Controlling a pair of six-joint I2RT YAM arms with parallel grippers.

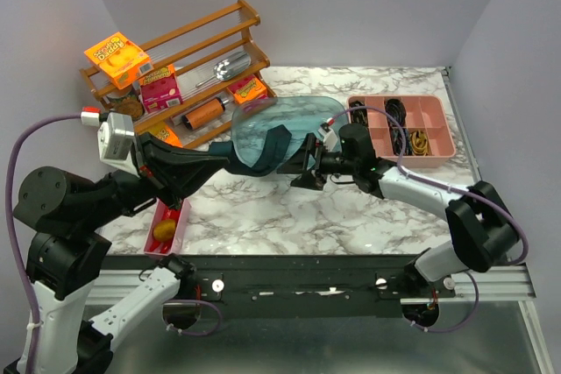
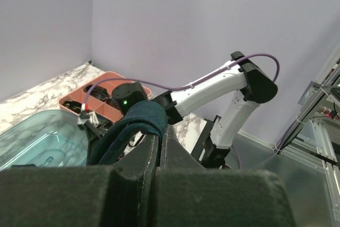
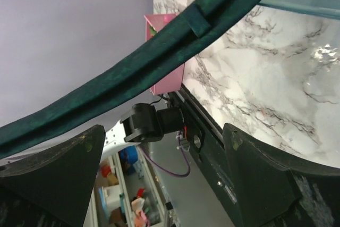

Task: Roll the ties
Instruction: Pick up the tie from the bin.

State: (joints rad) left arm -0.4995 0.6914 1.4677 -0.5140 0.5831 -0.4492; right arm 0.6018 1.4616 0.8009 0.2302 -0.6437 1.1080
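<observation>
The right gripper's open fingers need to slide left in the top view next, around the tie, because the tie's hanging part (image 1: 269, 151) (image 3: 183, 34) is on that side of the gripper.
A dark teal tie (image 1: 277, 144) hangs over the near rim of the translucent blue tub (image 1: 289, 118). My left gripper (image 1: 230, 158) is shut, and in the left wrist view a fold of the tie (image 2: 142, 118) is pinched at the tips of the left gripper (image 2: 158, 131). My right gripper (image 1: 307, 170) sits just right of the hanging fabric. In the right wrist view the tie (image 3: 133, 75) runs as a taut diagonal strip beyond the right gripper (image 3: 164, 158), which stands wide open with nothing between its fingers (image 3: 58, 166).
A wooden rack (image 1: 175, 67) with boxes and cans stands at the back left. A pink compartment tray (image 1: 403, 124) of cords sits at the back right. A small pink tray (image 1: 166, 227) holding a yellow item lies near the left front edge.
</observation>
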